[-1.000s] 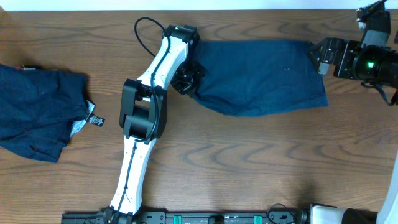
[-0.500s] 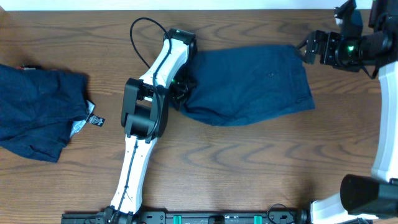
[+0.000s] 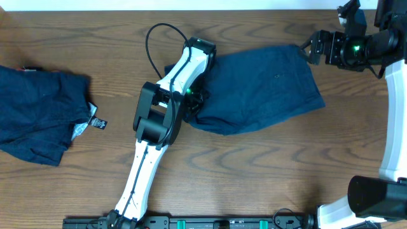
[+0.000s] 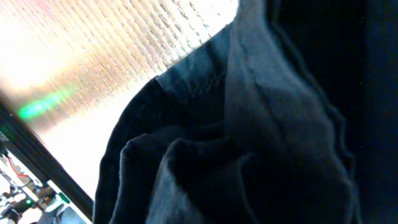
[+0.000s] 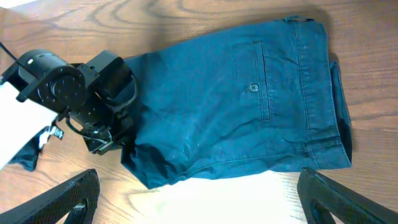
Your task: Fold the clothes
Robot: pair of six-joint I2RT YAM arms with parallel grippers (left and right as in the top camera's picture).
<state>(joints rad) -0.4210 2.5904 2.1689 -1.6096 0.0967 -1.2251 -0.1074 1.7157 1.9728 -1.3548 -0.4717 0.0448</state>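
Note:
The shorts' edge is bunched, so my left gripper should next lift, move back and lower to release over the bare tabletop behind it.
A pair of navy shorts (image 3: 254, 89) lies spread on the wooden table at centre right. It also shows in the right wrist view (image 5: 236, 106), with a back pocket and button. My left gripper (image 3: 191, 105) is at the shorts' bunched left edge and grips it (image 5: 106, 142). The left wrist view is filled with gathered dark fabric (image 4: 273, 124), and the jaws themselves are hidden. My right gripper (image 3: 313, 51) hovers by the shorts' top right corner. Its fingers are spread wide and empty (image 5: 198, 186). More navy clothes (image 3: 38, 114) lie in a heap at the far left.
Small white and black tags (image 3: 95, 122) stick out of the left heap's right side. The table's back edge (image 3: 254, 9) runs just behind the shorts. The left arm (image 3: 156, 121) lies diagonally across the middle of the table.
The shorts slid left and then back right with my left gripper, bunching at the left edge. The right gripper swung up and left to the shorts' top right corner.

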